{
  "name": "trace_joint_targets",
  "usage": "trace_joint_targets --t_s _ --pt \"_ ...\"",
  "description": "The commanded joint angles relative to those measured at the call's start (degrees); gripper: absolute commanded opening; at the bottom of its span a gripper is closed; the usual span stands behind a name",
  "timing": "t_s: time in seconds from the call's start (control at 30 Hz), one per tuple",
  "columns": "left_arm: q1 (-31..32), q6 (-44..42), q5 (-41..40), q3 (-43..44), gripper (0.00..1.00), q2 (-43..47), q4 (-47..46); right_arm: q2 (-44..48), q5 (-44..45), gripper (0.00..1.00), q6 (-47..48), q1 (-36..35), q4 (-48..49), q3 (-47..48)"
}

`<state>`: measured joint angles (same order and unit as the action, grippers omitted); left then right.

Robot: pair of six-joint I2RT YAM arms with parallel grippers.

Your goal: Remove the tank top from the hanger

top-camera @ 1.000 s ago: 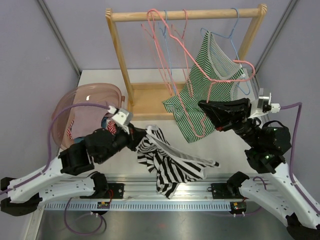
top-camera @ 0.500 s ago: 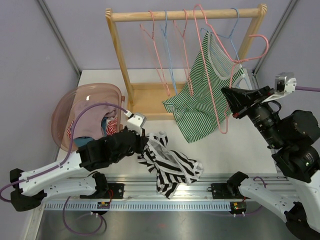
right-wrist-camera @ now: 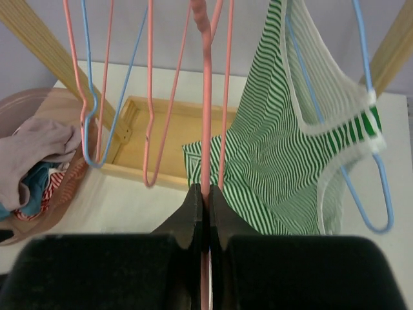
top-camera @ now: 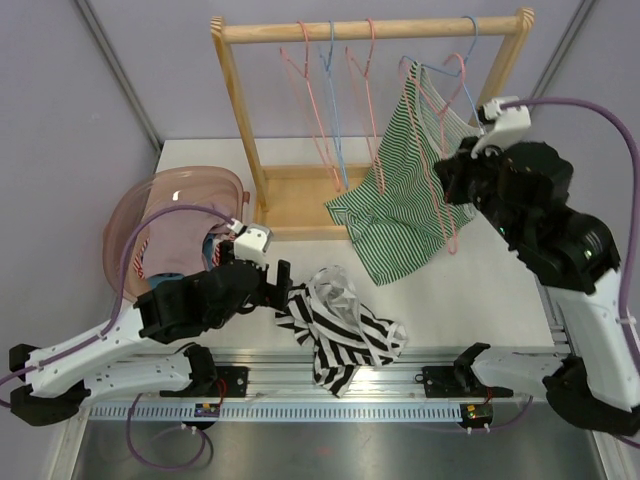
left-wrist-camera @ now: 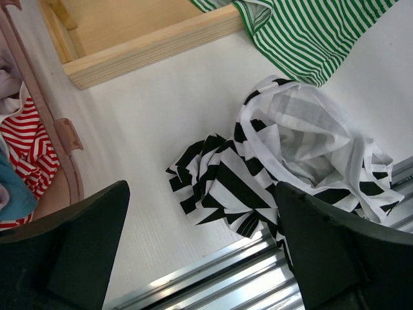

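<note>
My right gripper next carries the bare hanger's hook outward onto the bar's empty part and releases, as that lies outward of it, to its left in the top view.
The black-and-white striped tank top lies crumpled on the table by the near rail, free of any hanger. My left gripper stands open just left of it, touching nothing. In the left wrist view the tank top lies between and beyond the wide-apart fingers. My right gripper is raised by the rack and shut on a bare pink hanger. The right wrist view shows the jaws pinching the pink hanger's wire.
A wooden rack carries several pink and blue hangers. A green striped top hangs on a blue hanger next to the held one. At the left stands a pink basket with clothes in it. The rack's wooden base is behind the tank top.
My left gripper opened and let go of the striped tank top, which settled on the table. My right arm swung up, carrying the pink hanger toward the rail.
</note>
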<state>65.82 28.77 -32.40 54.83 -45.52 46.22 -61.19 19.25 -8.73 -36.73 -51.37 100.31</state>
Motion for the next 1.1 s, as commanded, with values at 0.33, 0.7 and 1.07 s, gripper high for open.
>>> trace_joint_targets --t_s 0.33,0.7,1.07 --pt "0.0 2.1 0.5 1.2 0.99 3.5 2.6 -37.2 -5.3 0.0 7.2 8.9 -4.8 42.8" --pt "0.7 1.8 7.1 -1.6 0.99 -2.0 -7.8 -37.3 -10.2 0.04 4.6 8.8 -4.3 39.3" --pt "6.2 3.7 13.9 -3.7 0.99 -19.9 -22.0 -23.5 -5.2 0.94 5.2 8.9 -4.5 30.9"
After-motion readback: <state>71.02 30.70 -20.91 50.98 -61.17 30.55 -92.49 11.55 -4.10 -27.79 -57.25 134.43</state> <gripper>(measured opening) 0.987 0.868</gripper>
